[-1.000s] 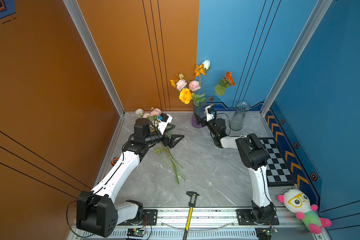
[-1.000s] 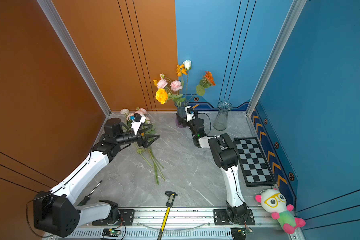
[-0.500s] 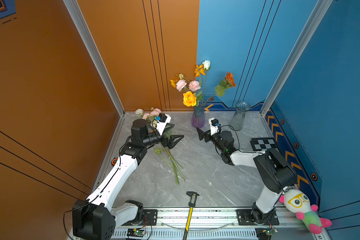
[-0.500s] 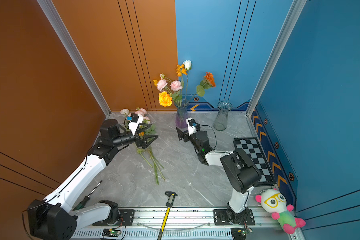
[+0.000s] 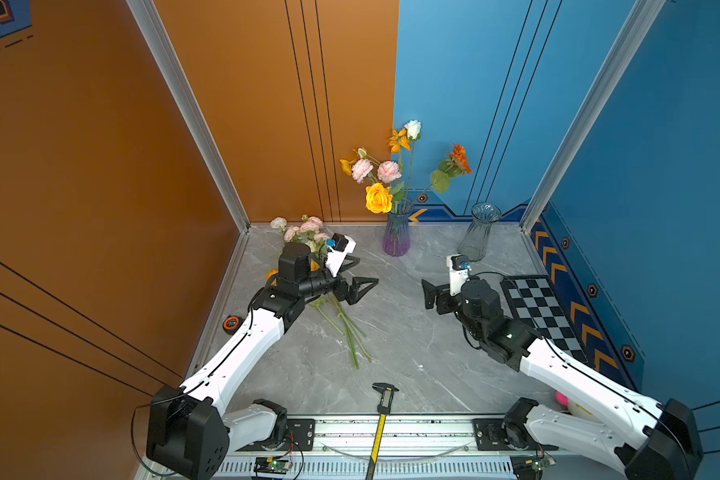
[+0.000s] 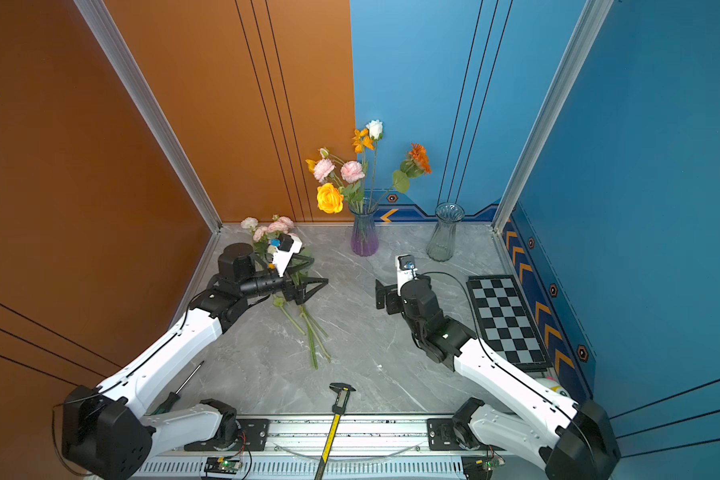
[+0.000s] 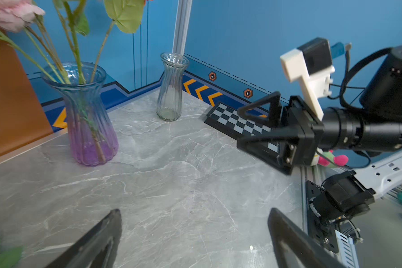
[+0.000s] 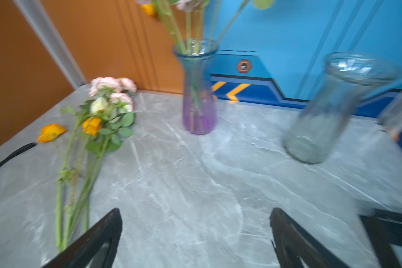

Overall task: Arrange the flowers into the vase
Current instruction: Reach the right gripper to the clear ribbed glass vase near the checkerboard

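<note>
The vase stands outward of my empty right gripper, so next my right gripper should move outward until its open fingers straddle the clear glass vase's neck (image 5: 481, 227) (image 8: 341, 96) and close.
A purple-tinted glass vase (image 5: 396, 232) (image 6: 364, 237) stands at the back of the table with several flowers in it, among them a yellow rose (image 5: 378, 198), pink blooms and a white one. More flowers (image 5: 308, 232) (image 8: 102, 109) lie at the back left, their green stems (image 5: 350, 332) pointing toward the front. My left gripper (image 5: 366, 271) (image 7: 194, 211) hovers open high above the table, holding nothing. My right gripper (image 5: 427, 295) (image 8: 195, 210) is open and empty over the bare table, in front of and to the right of the vase.
An empty clear glass vase (image 5: 479, 230) (image 7: 172, 88) stands at the back right. A chessboard (image 5: 541, 307) lies along the right wall. A caliper (image 5: 381, 419) lies at the front edge, with a tape measure (image 5: 231, 323) and a screwdriver (image 6: 179, 390) on the left.
My right arm has pulled back from the purple vase toward the front right, its gripper staying open. The left arm has hardly moved.
</note>
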Robot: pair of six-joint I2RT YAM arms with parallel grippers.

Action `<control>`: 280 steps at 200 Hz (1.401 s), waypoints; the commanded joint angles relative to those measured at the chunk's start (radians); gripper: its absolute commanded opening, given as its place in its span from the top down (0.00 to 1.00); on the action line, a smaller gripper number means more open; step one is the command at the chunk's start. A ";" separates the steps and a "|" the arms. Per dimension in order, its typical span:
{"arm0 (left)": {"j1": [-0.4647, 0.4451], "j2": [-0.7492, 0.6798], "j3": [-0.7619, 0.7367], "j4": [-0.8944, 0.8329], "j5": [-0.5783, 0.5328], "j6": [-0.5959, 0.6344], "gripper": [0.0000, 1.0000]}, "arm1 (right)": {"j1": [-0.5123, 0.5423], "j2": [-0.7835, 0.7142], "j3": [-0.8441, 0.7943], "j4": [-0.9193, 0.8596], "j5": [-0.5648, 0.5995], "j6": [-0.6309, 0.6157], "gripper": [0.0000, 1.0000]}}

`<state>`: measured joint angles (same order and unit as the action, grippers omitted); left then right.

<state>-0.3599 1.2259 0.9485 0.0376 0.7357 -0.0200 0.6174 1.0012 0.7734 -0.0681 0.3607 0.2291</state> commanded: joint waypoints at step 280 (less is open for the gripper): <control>-0.053 0.046 -0.016 -0.024 -0.027 0.141 0.02 | -0.631 1.139 0.510 0.947 -0.394 -0.240 0.00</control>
<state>-0.4187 1.2720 0.9291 0.0261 0.6846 0.1085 -0.0040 2.0964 1.2377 0.8906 -0.0059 0.0151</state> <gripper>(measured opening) 0.979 0.999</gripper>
